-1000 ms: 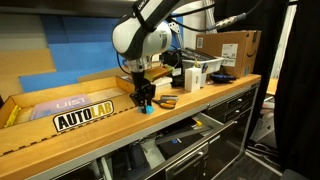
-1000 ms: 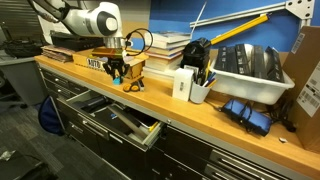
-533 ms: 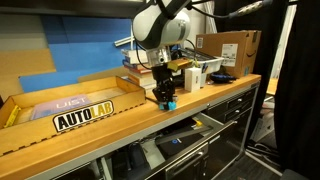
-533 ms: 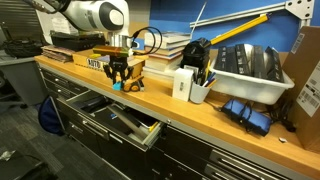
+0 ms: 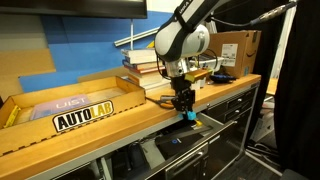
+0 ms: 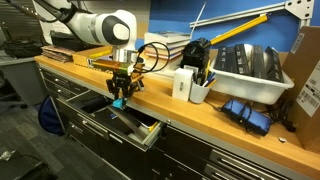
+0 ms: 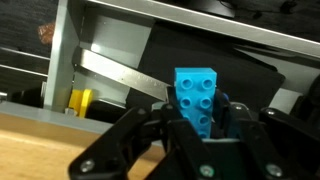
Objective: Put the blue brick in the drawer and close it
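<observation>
The open space at the drawer's dark bottom is below my gripper, so my gripper will next move down there, away from the bench edge, and let go of the blue brick [image 7: 197, 98].
My gripper [image 5: 186, 106] [image 6: 120, 94] is shut on the blue brick [image 7: 197, 98], a small cyan studded block that shows in both exterior views [image 5: 189, 116] [image 6: 117, 102]. The gripper hangs just past the front edge of the wooden bench top [image 5: 110, 122], above the open drawer [image 6: 118, 122]. In the wrist view the jaws [image 7: 200, 125] clamp the brick's lower half, and the dark drawer inside [image 7: 200, 60] with a metal strip lies behind it. The drawer front also shows below the bench [image 5: 185, 140].
A yellow-and-black AUTOLAB box [image 5: 70, 110] and stacked books [image 5: 150, 65] lie on the bench. A white holder with pens [image 6: 190, 82], a white bin [image 6: 250, 70] and a cardboard box [image 5: 228, 48] stand further along. Other black drawers [image 6: 230, 160] are closed.
My gripper has carried the blue brick from beside the AUTOLAB box along the bench and out over its front edge, to above the open drawer.
</observation>
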{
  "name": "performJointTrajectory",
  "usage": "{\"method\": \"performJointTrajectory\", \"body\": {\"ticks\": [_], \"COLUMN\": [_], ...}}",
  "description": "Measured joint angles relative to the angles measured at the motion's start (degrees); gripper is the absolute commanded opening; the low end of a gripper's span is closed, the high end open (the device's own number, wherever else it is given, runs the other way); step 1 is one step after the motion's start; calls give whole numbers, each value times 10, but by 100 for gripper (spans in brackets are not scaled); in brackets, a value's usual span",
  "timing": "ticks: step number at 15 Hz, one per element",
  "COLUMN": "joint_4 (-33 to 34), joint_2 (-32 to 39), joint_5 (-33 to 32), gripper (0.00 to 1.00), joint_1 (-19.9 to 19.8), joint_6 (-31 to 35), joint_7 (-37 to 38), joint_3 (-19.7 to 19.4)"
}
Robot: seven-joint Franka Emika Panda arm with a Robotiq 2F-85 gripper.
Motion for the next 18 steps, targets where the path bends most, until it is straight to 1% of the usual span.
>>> {"method": "performJointTrajectory", "body": {"ticks": [2,3,4,5,6,8,9,10,13,16,18], "joint_4": [-5,-6,-7,-7,-7,-13,-19,-30,-80,-142,-175], "joint_2": [15,23,29,35,39,38,32,22,-27,-81,-104], "joint_5": [0,0,0,0,1,3,4,4,5,6,13], "gripper": [19,61,62,66,75,89,98,100,100,100,100], "joint_1": [-3,-4,-5,-5,-5,-5,-5,-6,-16,-31,-41], "joint_6": [10,17,25,33,40,53,59,65,73,71,69], "joint_7": [12,20,28,37,44,51,51,51,51,50,49], "joint_3": [-6,-7,-9,-9,-9,-9,-10,-11,-21,-39,-50]}}
